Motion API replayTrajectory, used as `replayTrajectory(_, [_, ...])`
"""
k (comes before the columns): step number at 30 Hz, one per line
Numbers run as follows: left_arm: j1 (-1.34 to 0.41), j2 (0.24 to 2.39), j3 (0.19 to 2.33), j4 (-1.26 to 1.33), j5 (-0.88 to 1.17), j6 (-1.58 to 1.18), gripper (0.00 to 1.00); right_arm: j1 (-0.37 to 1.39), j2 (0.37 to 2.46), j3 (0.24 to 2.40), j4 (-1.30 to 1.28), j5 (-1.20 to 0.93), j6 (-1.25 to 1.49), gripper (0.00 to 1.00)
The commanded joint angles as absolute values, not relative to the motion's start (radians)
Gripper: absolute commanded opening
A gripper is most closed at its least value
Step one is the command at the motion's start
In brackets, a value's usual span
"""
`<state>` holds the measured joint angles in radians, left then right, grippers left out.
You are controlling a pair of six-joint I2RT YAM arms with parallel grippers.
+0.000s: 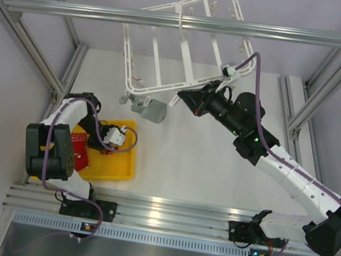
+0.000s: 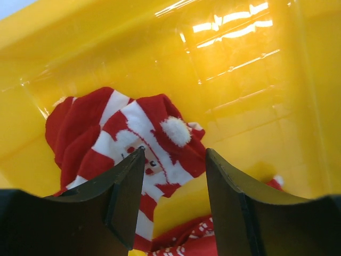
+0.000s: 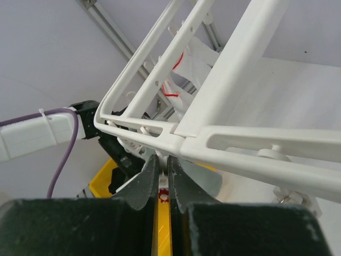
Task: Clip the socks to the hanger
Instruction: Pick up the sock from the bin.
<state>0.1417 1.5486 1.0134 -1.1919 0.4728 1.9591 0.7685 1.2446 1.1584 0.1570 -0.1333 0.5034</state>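
Note:
The left gripper comes down next and closes on the striped sock's end (image 1: 108, 151) (image 2: 177, 143) with the white pompom, since its fingers straddle that end.
A red and white striped sock (image 2: 133, 128) with a Santa face lies bunched in the yellow tray (image 2: 240, 80). A second red sock (image 2: 202, 240) shows at the bottom edge. My left gripper (image 2: 173, 152) hangs open just above them, one finger on each side of the striped sock's edge, and it holds nothing. From above, that gripper (image 1: 95, 145) sits inside the tray beside a red sock (image 1: 80, 145). The white hanger (image 1: 187, 53) hangs tilted under the top rail. My right gripper (image 1: 182, 95) is at the middle of its near edge, shut (image 3: 163, 158) on a small white clip under the hanger's (image 3: 240, 144) edge.
A grey piece of fabric (image 1: 153, 109) dangles from the hanger's near edge, left of the right gripper. An aluminium rail (image 1: 111, 13) crosses above the hanger, and more rails (image 1: 176, 216) run along the near edge. The yellow tray (image 1: 116, 165) sits at the front left.

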Motion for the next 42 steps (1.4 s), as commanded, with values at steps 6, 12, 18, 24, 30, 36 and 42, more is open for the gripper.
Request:
replayTrajectory(6, [0.126,1.623,1.049,-1.112,0.48,2.66,0.55,0.749,1.25,1.164,0.169,-0.14,0.529,0.0])
replayTrajectory(12, [0.11,1.664,1.043,-1.08,0.499,2.66,0.44,0.742,1.249,1.16,0.169,-0.141,0.532,0.0])
replayTrajectory(18, [0.106,1.637,1.046,-1.17,0.492,2.658,0.14,0.735,1.247,1.16,0.169,-0.144,0.529,0.0])
replayTrajectory(24, [0.104,1.493,1.062,-1.365,0.581,2.58,0.0,0.733,1.244,1.161,0.166,-0.147,0.528,0.0])
replayTrajectory(30, [0.106,1.287,0.986,-1.442,0.636,2.414,0.0,0.733,1.246,1.172,0.163,-0.149,0.525,0.0])
replayTrajectory(36, [0.106,1.151,1.034,-1.506,0.836,2.095,0.0,0.733,1.25,1.184,0.169,-0.152,0.519,0.0])
replayTrajectory(42, [0.086,0.97,1.097,-1.502,1.141,1.837,0.0,0.73,1.272,1.201,0.186,-0.153,0.523,0.0])
